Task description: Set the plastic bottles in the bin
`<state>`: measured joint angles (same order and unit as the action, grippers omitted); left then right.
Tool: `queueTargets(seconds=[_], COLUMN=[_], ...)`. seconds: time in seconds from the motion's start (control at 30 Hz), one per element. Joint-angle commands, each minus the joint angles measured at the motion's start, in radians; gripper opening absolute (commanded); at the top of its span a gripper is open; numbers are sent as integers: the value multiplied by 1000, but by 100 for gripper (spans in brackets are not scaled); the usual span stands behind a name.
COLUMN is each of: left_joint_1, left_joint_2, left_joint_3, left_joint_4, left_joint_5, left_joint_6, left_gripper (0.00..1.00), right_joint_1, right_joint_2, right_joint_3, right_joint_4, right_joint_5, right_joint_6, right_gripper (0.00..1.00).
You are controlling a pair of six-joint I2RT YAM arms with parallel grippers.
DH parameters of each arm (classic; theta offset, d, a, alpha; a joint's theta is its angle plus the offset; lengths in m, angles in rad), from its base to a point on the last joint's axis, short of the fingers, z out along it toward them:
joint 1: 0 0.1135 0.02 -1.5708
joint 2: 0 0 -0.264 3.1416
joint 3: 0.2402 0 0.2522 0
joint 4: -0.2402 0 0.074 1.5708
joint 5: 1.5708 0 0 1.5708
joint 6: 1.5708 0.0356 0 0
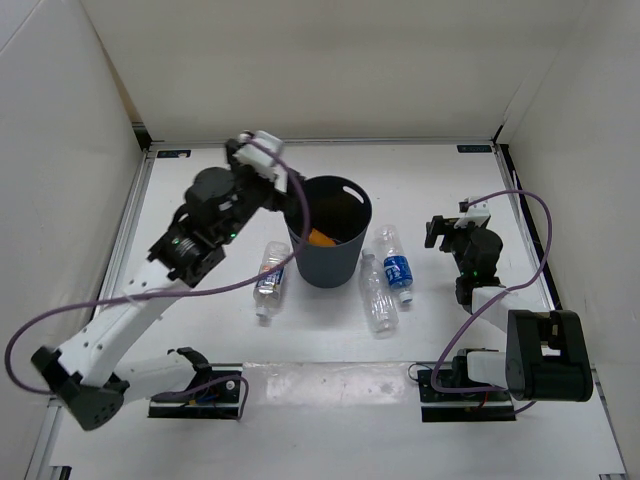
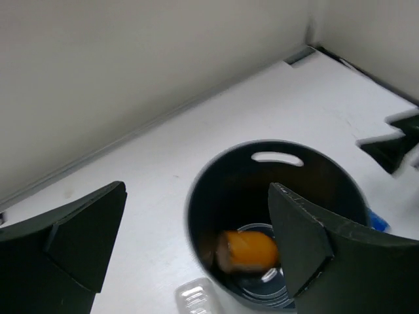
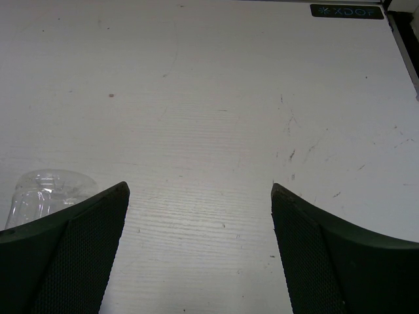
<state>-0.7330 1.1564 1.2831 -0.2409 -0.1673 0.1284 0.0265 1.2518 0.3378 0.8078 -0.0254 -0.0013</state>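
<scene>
I should move my left gripper back from the bin's rim and down around the multicoloured-label bottle's middle (image 1: 271, 273), because that bottle is below my gripper, nearer my base.
The dark grey bin (image 1: 328, 262) stands mid-table. The orange bottle (image 1: 321, 238) lies inside it, also seen blurred in the left wrist view (image 2: 249, 250) within the bin (image 2: 211, 196). My left gripper (image 1: 287, 188) is open and empty above the bin's left rim; in its own view (image 2: 196, 191) the jaws stand wide apart. A multicoloured-label bottle (image 1: 270, 279) lies left of the bin. A blue-label bottle (image 1: 396, 264) and a clear bottle (image 1: 377, 298) lie on its right. My right gripper (image 1: 444, 231) is open and empty, low over bare table (image 3: 200, 196), with a clear bottle's base (image 3: 46, 193) at its left.
White walls enclose the table on the left, back and right. The right arm's base (image 1: 435, 385) sits at the near right. A purple cable (image 1: 150, 292) trails along the left arm. A black sticker (image 3: 346, 11) marks the far right corner.
</scene>
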Motion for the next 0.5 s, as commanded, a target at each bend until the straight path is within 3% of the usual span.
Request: queueTargets(seconds=[0.0,0.03,0.2,0.33,0.47], left_joint_1=[119,145,329,386,471], left_joint_2=[-142,-191,-262,-244,-244], left_joint_3=[-98,-126,-223,-276,-430], left_joint_4=[-25,-18,-83,-181,-95], left_joint_5=[-106,-121,26,63,187], left_joint_6=[-108,-216,-317,-429,-524], left_gripper=[100,100,100,100,100], right_joint_1=[0,0,1,4,6], right_joint_2=[1,1,-2,0,-2], right_joint_3=[24,26,24,24,24], right_joint_4=[22,24,24,25,25], right_joint_5=[12,12,15,19,19], right_joint_6=[6,4,6,6,6], right_gripper=[90,90,90,90,90])
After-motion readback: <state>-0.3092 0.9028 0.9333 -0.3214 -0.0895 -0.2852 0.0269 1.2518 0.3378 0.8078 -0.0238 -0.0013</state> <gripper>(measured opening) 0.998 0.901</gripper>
